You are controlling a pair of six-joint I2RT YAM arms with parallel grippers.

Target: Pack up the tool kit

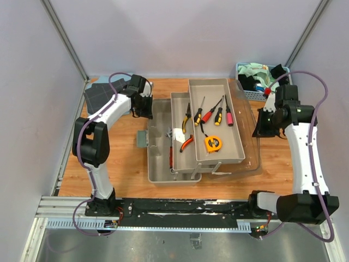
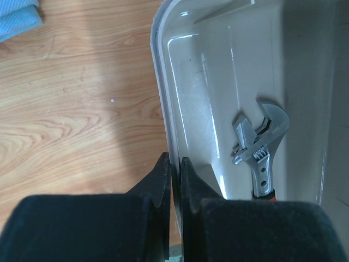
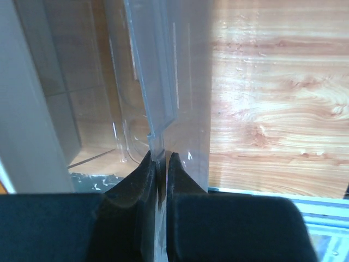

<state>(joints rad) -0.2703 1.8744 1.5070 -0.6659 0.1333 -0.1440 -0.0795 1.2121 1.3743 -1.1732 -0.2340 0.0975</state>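
Note:
My right gripper swings up over the filled trays toward the toolbox's side by the latch (image 1: 148, 134) next, then releases the lid's edge, since the lid lies open beside them.
The grey-beige toolbox (image 1: 159, 164) lies open mid-table with two fold-out trays raised and its translucent lid (image 1: 252, 142) swung out to the right. The upper tray (image 1: 234, 153) holds several small screwdrivers (image 1: 219, 115) and the orange tape measure (image 1: 213, 143). Pliers (image 1: 187, 117) lie in the lower tray. The red-handled wrench (image 2: 262, 147) lies in the base. My left gripper (image 1: 144, 105) is shut on the toolbox's left wall rim (image 2: 163, 109), with its fingers (image 2: 162, 180) either side of it. My right gripper (image 1: 260, 129) is shut on the lid's edge (image 3: 158, 82).
A blue slatted basket (image 1: 244, 94) of cloths stands at the back right. Folded dark cloths (image 1: 101, 94) lie at the back left. A light blue cloth (image 2: 16, 16) shows in the left wrist view. The toolbox handle (image 1: 142, 139) sticks out to the left.

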